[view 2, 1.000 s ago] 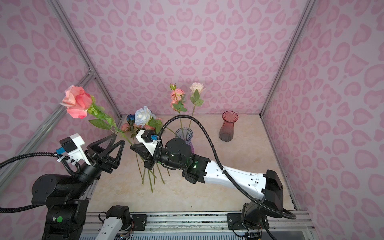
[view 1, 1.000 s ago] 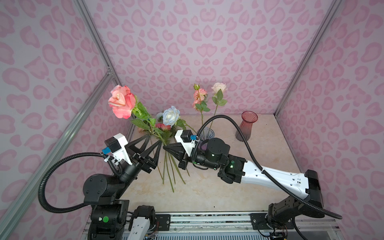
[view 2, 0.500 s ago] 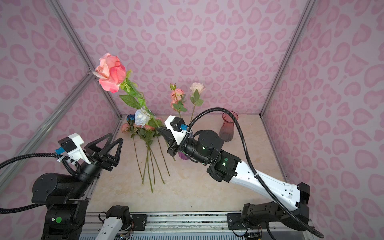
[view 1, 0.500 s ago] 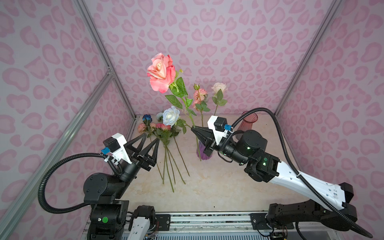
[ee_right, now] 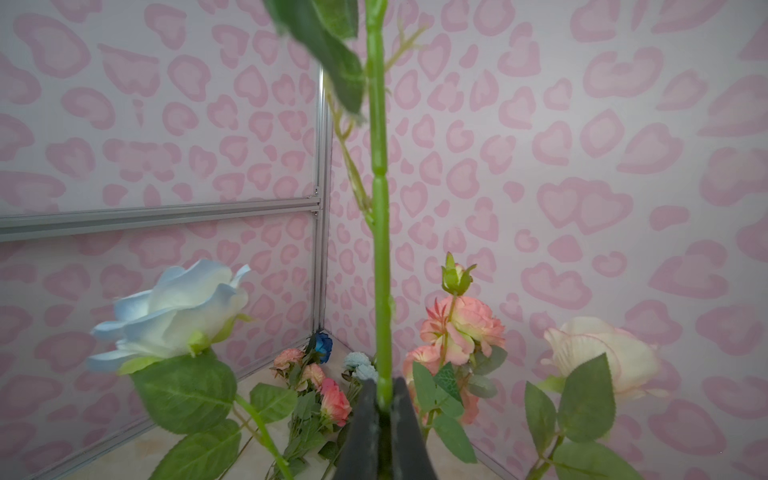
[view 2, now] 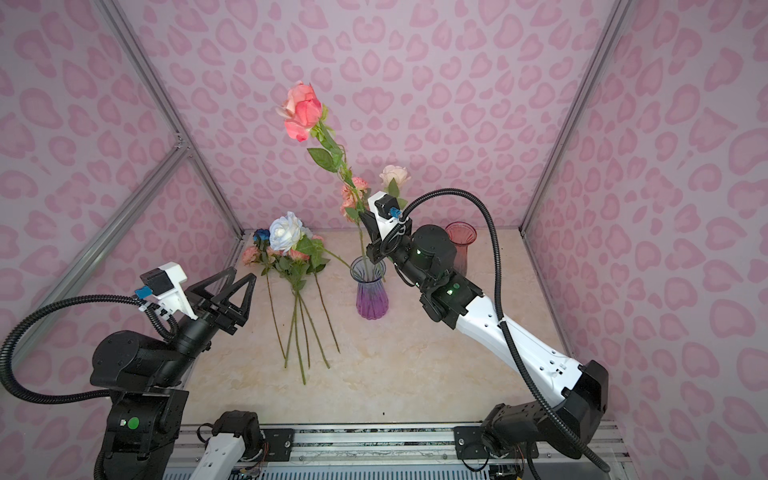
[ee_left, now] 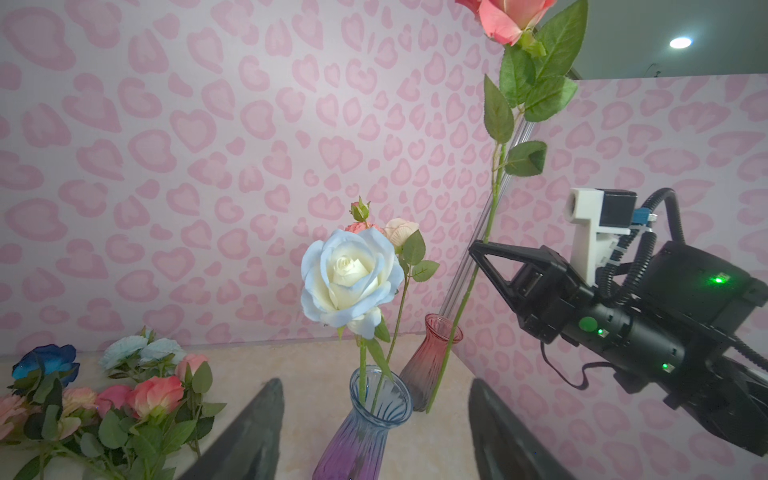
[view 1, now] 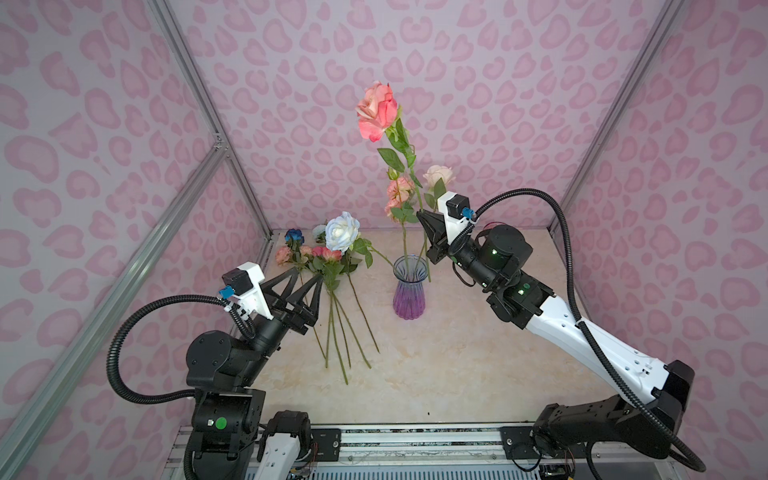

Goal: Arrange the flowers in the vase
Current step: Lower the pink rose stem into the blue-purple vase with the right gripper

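Observation:
The coral rose's lower end hangs outside the blue-purple vase, so I will bring my right gripper over the vase's opening (view 1: 410, 269), lower the rose's stem inside and release it.
My right gripper (view 1: 423, 214) (view 2: 363, 216) (ee_right: 384, 395) is shut on the stem of a tall coral rose (view 1: 376, 110) (view 2: 301, 110) and holds it upright. The stem's lower end (ee_left: 432, 399) hangs just outside the mouth of the blue-purple vase (view 1: 409, 291) (view 2: 371, 291) (ee_left: 365, 432), on the side away from the left arm. A peach cluster (view 1: 399, 193) and a cream rose (view 1: 438, 174) stand in that vase. A white-blue rose (view 1: 341, 230) (ee_left: 347, 282) leans out of it to the left. My left gripper (view 1: 309, 276) (view 2: 242, 274) (ee_left: 375, 380) hovers open and empty.
Several flowers (view 1: 316, 257) (view 2: 282, 257) (ee_left: 124, 399) lie in a bunch at the back left, stems pointing forward. A red vase (view 2: 461, 245) (ee_left: 428, 353) stands at the back, behind my right arm. Patterned walls close three sides.
My right gripper has carried the coral rose from over the flower bunch to the right and stood it upright beside the vase. The left arm has shifted a little to the right.

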Robot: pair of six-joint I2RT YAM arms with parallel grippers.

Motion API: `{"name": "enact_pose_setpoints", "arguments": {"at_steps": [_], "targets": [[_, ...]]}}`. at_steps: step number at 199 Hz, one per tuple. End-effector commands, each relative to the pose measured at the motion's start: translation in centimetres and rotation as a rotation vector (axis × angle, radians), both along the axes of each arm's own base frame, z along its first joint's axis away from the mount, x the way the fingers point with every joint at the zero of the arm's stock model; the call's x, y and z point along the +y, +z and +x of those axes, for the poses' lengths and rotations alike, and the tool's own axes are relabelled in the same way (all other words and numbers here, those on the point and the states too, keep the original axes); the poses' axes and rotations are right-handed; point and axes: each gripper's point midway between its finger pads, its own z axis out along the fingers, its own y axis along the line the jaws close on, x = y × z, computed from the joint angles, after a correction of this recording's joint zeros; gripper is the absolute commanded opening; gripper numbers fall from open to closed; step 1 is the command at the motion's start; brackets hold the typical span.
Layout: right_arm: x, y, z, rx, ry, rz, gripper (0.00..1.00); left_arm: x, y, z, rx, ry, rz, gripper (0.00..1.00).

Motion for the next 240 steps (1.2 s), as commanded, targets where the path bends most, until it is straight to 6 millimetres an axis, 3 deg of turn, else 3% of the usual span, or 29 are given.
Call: {"name": "enact_pose_setpoints", "arguments": {"at_steps": [1,37,117,144,240], "targets": [[0.2,1.3,1.0,-0.061,0.024,0.059,0.0,0.1,0.0,0.5,-0.014,0.01,0.009,0.71],[1.0,0.7,3.3,-0.026,0.054,0.086,0.0,0.0,-0.5,1.2,0.005,0.008,0.012,0.71],[1.8,2.4,2.1,-0.038,0.138,0.12,0.0,-0.3,-1.2,2.5,0.028,-0.009,0.01,0.7],[2.6,0.9,2.8,-0.004,0.139,0.106,0.0,-0.4,-1.3,2.7,0.032,-0.012,0.004,0.7],[2.9,-10.5,2.3,0.126,0.101,0.028,0.0,-0.5,-2.9,3.5,0.065,-0.018,-0.009,0.7]]}}
